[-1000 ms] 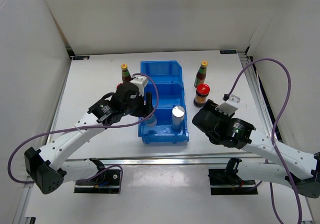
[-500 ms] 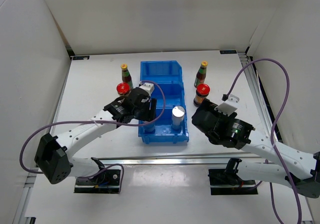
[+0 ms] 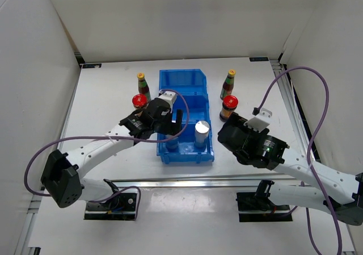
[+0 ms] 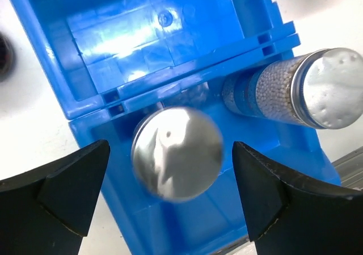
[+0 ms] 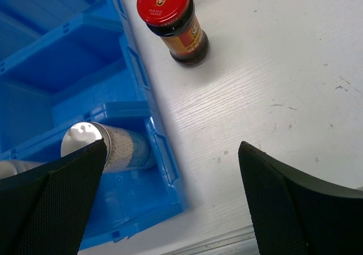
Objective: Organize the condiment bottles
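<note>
The right gripper moves outward next, turning on the way, and lowers around the bottle's red lid (image 3: 229, 101), since that bottle still stands outside the bin (image 3: 187, 90).
Two white-blue silver-topped bottles stand in the near compartment of the blue bin (image 3: 187, 90). One (image 4: 177, 153) sits loose between the spread fingers of my open left gripper (image 4: 170, 201), which hovers right above it (image 3: 173, 129). The other (image 3: 202, 130) stands to its right (image 4: 300, 90). Two slim yellow-capped bottles (image 3: 142, 83) (image 3: 228, 83) and two squat red-lidded bottles (image 3: 139, 101) (image 3: 229, 106) stand on the table either side of the bin. My right gripper (image 5: 170, 209) is open and holds nothing, above the bin's right wall, with one red-lidded bottle (image 5: 173, 19) beyond it.
The bin's middle (image 4: 142, 39) and far compartments hold nothing. White walls enclose the table on three sides, and a metal rail (image 3: 187, 181) runs along the near edge. The right arm's body (image 3: 252, 144) lies close to the bin's right side.
My left gripper lowered a silver-topped bottle into the bin's near compartment and let it go, opening wider. The right arm has barely moved.
</note>
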Tool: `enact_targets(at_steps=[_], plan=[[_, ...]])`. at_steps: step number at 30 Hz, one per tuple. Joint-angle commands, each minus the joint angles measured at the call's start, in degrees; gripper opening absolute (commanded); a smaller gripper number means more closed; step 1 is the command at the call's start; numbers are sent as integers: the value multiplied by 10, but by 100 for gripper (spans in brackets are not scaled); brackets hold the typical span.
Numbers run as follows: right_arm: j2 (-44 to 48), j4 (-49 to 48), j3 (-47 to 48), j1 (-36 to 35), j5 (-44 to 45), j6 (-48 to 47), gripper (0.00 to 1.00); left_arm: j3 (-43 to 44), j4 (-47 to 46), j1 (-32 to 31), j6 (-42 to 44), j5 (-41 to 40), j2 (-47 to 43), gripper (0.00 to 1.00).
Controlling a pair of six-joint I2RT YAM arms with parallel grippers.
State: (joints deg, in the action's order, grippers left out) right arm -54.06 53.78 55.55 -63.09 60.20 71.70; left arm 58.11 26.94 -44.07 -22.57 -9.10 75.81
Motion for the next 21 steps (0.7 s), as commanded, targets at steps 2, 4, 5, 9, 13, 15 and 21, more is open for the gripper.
enact_targets(at_steps=[2,4,5,9,13,15,21], plan=[[2,4,0,-4,34,21,100,47,2,-1,10,-35,-52,100],[2,4,0,-4,48,15,100,53,8,-1,30,-67,-92,100],[-3,4,6,-4,55,5,100,58,8,-1,38,-78,-108,100],[-32,-60,23,20,75,-170,100,52,8,-1,107,-149,-174,100],[-60,-173,35,116,-55,-403,100,2,8,-1,168,-240,-221,100],[-65,-198,35,195,-129,-440,100,-31,8,11,180,-292,-241,100],[-59,-292,30,372,-356,-545,100,-105,-4,39,195,-322,-305,100]])
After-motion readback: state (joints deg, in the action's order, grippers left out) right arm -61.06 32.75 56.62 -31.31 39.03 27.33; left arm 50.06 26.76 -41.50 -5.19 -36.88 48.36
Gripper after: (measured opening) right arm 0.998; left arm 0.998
